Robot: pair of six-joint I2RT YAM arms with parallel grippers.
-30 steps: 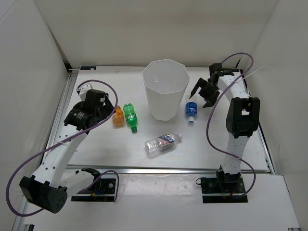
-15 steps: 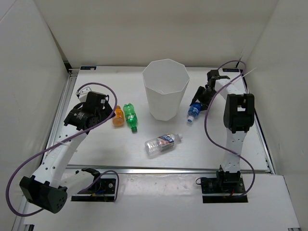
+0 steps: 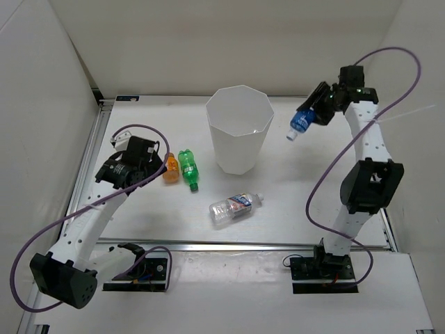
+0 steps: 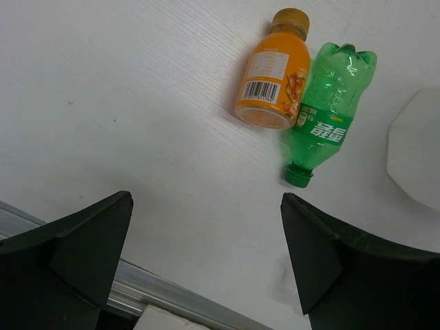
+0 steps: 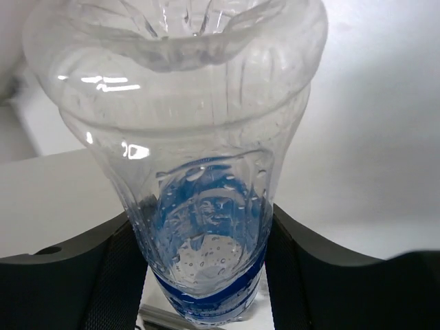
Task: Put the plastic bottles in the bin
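Note:
The right gripper rises and carries to the left in the top view next, over the bin's opening (image 3: 240, 111), because the clear bottle still hangs outside the bin's rim.
My right gripper (image 3: 313, 113) is shut on a clear plastic bottle with a blue label (image 3: 300, 122), held in the air to the right of the white bin (image 3: 238, 129); in the right wrist view that bottle (image 5: 206, 206) fills the space between the black fingers (image 5: 302, 275). An orange bottle (image 3: 170, 167) and a green bottle (image 3: 188, 168) lie side by side left of the bin. A clear bottle with a blue label (image 3: 235, 207) lies in front of the bin. My left gripper (image 3: 133, 164) hovers open left of the orange bottle (image 4: 273, 88) and the green bottle (image 4: 326, 120).
White walls enclose the table on the left, back and right. A metal rail (image 3: 243, 245) runs along the table's near edge. Purple cables loop from both arms.
The right gripper closed on the blue-labelled bottle beside the bin and lifted it up and back, off the table. The left arm barely moved.

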